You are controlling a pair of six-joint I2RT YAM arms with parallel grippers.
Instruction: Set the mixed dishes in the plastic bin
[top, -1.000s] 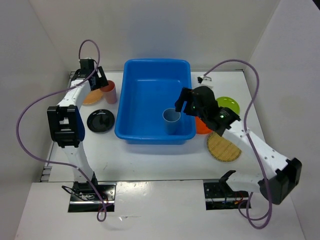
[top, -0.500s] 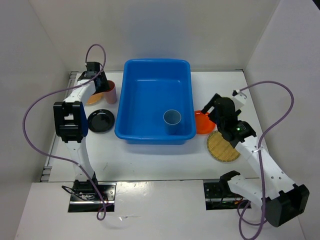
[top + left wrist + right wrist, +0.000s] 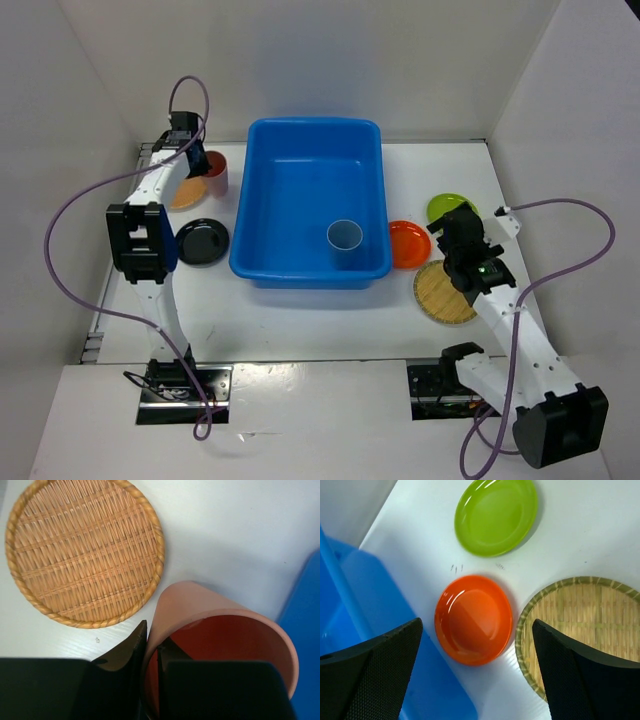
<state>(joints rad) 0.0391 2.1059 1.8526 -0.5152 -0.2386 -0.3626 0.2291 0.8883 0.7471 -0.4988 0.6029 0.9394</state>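
Note:
I need to lift the pink cup (image 3: 216,172) over the bin's side with my left gripper, then lower it into the blue cup's opening (image 3: 345,234) and let it go, because the blue cup is standing upright.
The blue plastic bin (image 3: 250,270) stands mid-table with a blue cup (image 3: 344,236) upright inside it. Left of the bin, my left gripper (image 3: 195,160) is shut on the pink cup (image 3: 216,172). In the left wrist view the pink cup's (image 3: 220,645) wall is pinched, one finger inside and one outside (image 3: 151,650). A tan woven plate (image 3: 85,550) lies beside it. My right gripper (image 3: 476,625) hangs open above the orange plate (image 3: 474,619), with the lime-green plate (image 3: 496,515) beyond and another tan plate (image 3: 585,625) to the right.
A black plate (image 3: 202,242) lies left of the bin, nearer than the left tan plate (image 3: 181,194). Right of the bin sit the orange plate (image 3: 408,243), green plate (image 3: 450,205) and tan plate (image 3: 440,295). The bin wall (image 3: 350,605) is close to my right gripper's left finger.
My left gripper has closed on the pink cup's wall. The right arm has drawn back out of the bin to the right, leaving the blue cup inside, and opened wider.

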